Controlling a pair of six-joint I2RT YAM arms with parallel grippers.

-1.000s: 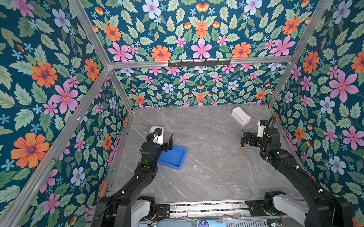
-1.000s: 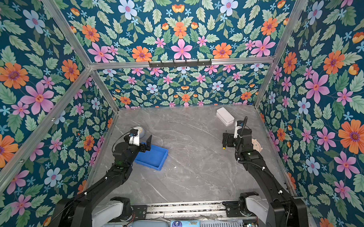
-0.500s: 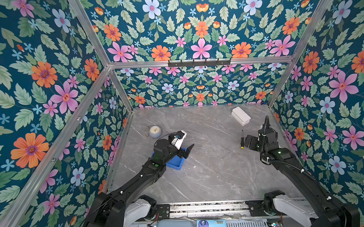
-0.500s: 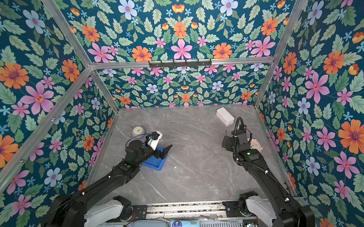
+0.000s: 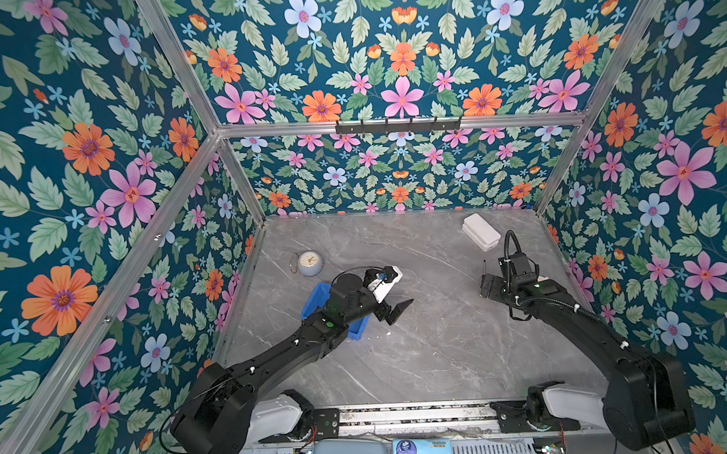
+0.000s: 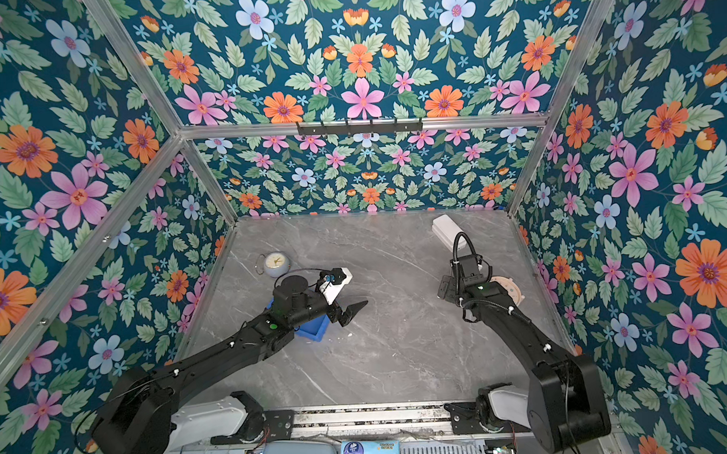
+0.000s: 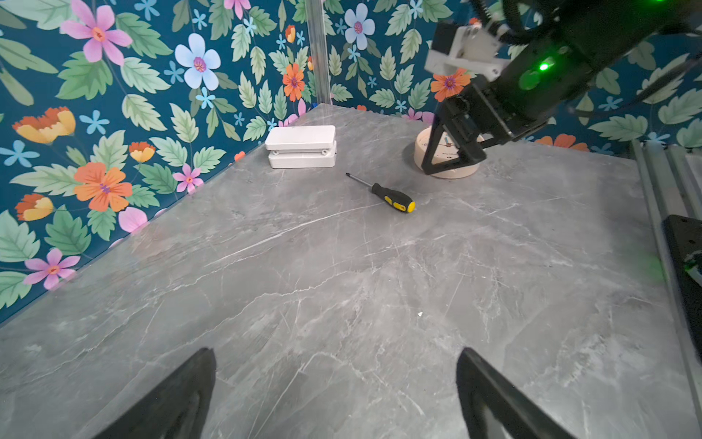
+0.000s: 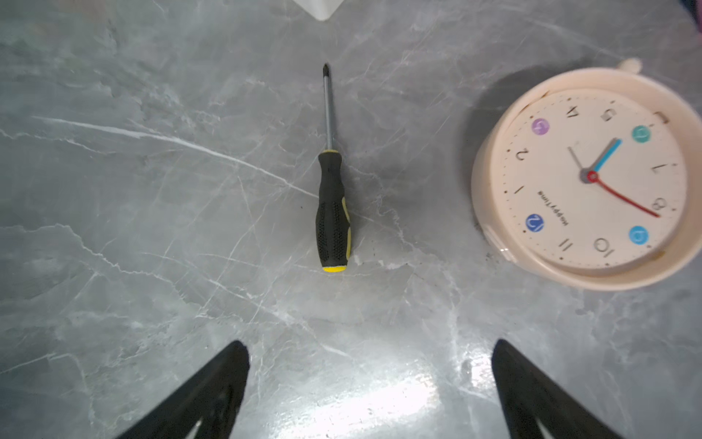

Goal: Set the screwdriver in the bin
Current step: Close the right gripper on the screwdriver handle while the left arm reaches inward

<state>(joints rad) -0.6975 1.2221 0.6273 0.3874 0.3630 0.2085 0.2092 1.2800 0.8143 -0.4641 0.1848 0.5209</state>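
The thick part of the screwdriver's handle (image 8: 333, 232) has bare tabletop along both sides, so there is room for my fingers. My right gripper should go down next with its fingers open around it and close.
The screwdriver (image 8: 332, 213), black handle with yellow accents, lies flat on the grey table, with its tip pointing away from my right gripper (image 8: 369, 344). That gripper hangs open just behind the handle end without touching it. In a top view only the thin shaft (image 5: 485, 267) shows beyond the right gripper (image 5: 486, 288). The left wrist view shows the screwdriver (image 7: 393, 197) far ahead. The blue bin (image 5: 314, 304) sits at the left, mostly covered by my left arm. My left gripper (image 5: 398, 310) is open and empty, just right of the bin.
A white box (image 5: 481, 231) lies at the back right, beyond the screwdriver's tip. A cream clock (image 8: 592, 178) lies face up close beside the screwdriver. A small grey clock (image 5: 310, 263) stands behind the bin. Flowered walls close in three sides.
My left arm has swung from the back left, over the bin, out toward the table's middle. The right gripper has shifted slightly and now covers the screwdriver's handle from above.
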